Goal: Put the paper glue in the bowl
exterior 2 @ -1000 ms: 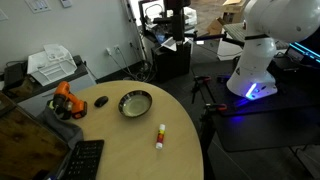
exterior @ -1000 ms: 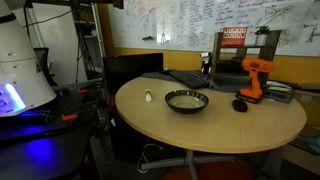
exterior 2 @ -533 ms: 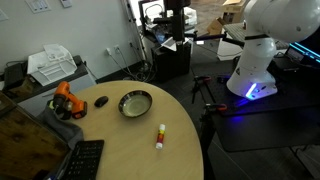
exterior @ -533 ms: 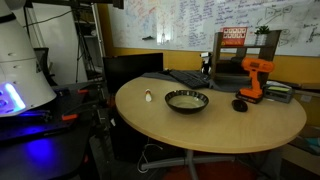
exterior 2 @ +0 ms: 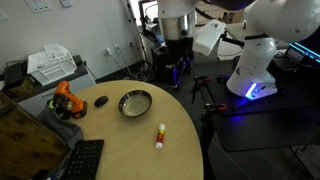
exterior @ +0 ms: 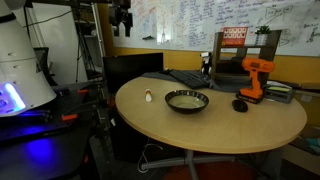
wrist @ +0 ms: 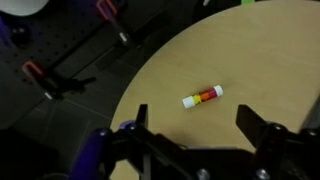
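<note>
Next, my gripper moves down and outward, turning as it goes. It then closes on the paper glue across its narrow body (exterior: 148,97) (wrist: 203,97).
The paper glue (wrist: 202,96) is a small white tube with a red and orange band. It lies on its side on the round wooden table, and it shows in both exterior views (exterior: 148,96) (exterior 2: 159,136). The bowl (exterior: 186,100) (exterior 2: 135,104), dark outside and pale inside, sits empty mid-table, about a hand's width from the glue. My gripper (wrist: 194,120) is open and empty, high above the table's edge, with the glue just beyond the fingertips in the wrist view. It hangs in the air in both exterior views (exterior: 122,22) (exterior 2: 177,66).
An orange drill (exterior: 255,78) (exterior 2: 66,100) and a black mouse (exterior: 240,104) (exterior 2: 100,101) lie beyond the bowl. A keyboard (exterior 2: 85,160) sits at the table's edge. The white robot base (exterior 2: 255,60) stands beside the table, with clamps on the dark work table and cables on the floor (wrist: 60,80).
The arm has swung into both exterior views, and the gripper now hangs above the table's edge. The glue, bowl and other objects have not moved.
</note>
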`<state>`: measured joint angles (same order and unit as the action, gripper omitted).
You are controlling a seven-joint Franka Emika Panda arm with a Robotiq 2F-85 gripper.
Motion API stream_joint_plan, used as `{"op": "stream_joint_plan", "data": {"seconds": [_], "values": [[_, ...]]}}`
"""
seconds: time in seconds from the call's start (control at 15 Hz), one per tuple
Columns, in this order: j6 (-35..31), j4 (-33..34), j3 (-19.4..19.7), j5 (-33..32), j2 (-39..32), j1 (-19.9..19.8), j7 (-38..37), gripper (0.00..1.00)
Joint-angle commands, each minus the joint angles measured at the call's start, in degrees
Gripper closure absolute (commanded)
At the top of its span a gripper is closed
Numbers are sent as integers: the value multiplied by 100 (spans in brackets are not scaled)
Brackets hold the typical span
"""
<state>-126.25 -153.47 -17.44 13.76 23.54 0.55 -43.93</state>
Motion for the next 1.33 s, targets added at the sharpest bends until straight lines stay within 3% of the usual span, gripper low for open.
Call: {"op": "stream_joint_plan", "data": {"seconds": [0.0,0.33,0.53,0.87,1.27], "values": [[-1110,21,-130,152,-1026,10,-1082,0],[-2960,234,229,150,-2759,197,-2200,0],[-3756,595,657,102,-3729,542,-2974,0],[-3881,1586,1433,456,-5129,1266,-4000,0],[-3857,2369,1341,1186,-6169,1144,-3964,0]]}}
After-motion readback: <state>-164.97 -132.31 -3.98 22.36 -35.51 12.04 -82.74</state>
